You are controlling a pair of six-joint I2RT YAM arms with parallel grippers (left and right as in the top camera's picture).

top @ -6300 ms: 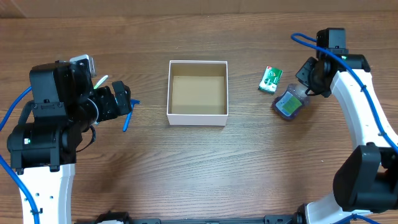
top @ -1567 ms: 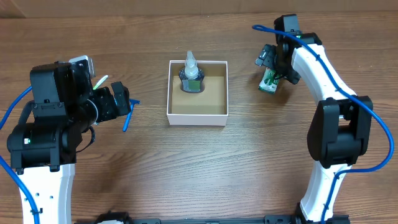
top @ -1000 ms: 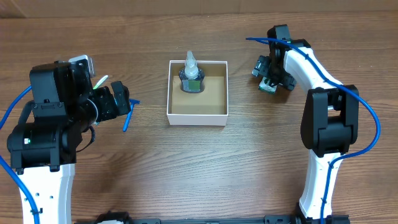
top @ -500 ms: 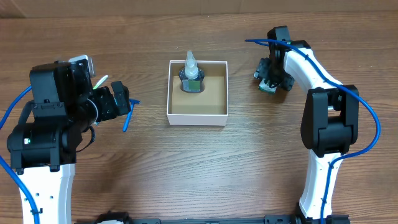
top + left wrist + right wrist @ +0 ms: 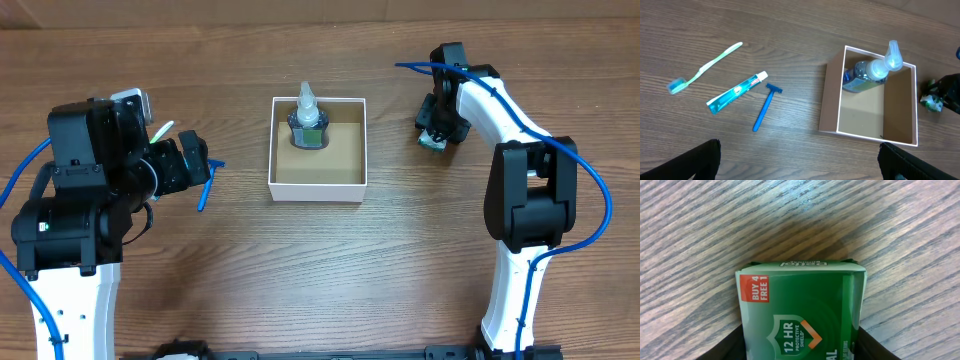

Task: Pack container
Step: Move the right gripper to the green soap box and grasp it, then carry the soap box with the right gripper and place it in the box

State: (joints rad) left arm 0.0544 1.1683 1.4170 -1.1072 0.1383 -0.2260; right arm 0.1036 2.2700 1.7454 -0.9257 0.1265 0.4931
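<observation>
My right gripper lifts over the container's side next, lowers and releases the packet (image 5: pixel 433 143). The container's bare bottom beside the bottle lies left of it in the overhead view.
The container (image 5: pixel 317 189), a white low-walled box with a brown inside, stands at the table's centre and also shows in the left wrist view (image 5: pixel 829 110). A clear bottle (image 5: pixel 307 124) stands in its far corner (image 5: pixel 870 73). My right gripper (image 5: pixel 437 127) is down on the small green-and-white packet (image 5: pixel 433 143), right of the box. In the right wrist view the packet (image 5: pixel 800 305) fills the gap between the fingers (image 5: pixel 800 352), which press on both its sides. My left gripper (image 5: pixel 200 160) is open and empty, raised left of the box (image 5: pixel 800 170).
A toothbrush (image 5: pixel 705 67), a toothpaste tube (image 5: pixel 737 92) and a blue razor (image 5: pixel 764 107) lie on the wood left of the box. The razor also shows in the overhead view (image 5: pixel 205 188) under my left gripper.
The bottle went from beside the packet into the box. My right gripper then came over the green packet and closed in on it. The left arm has not moved.
</observation>
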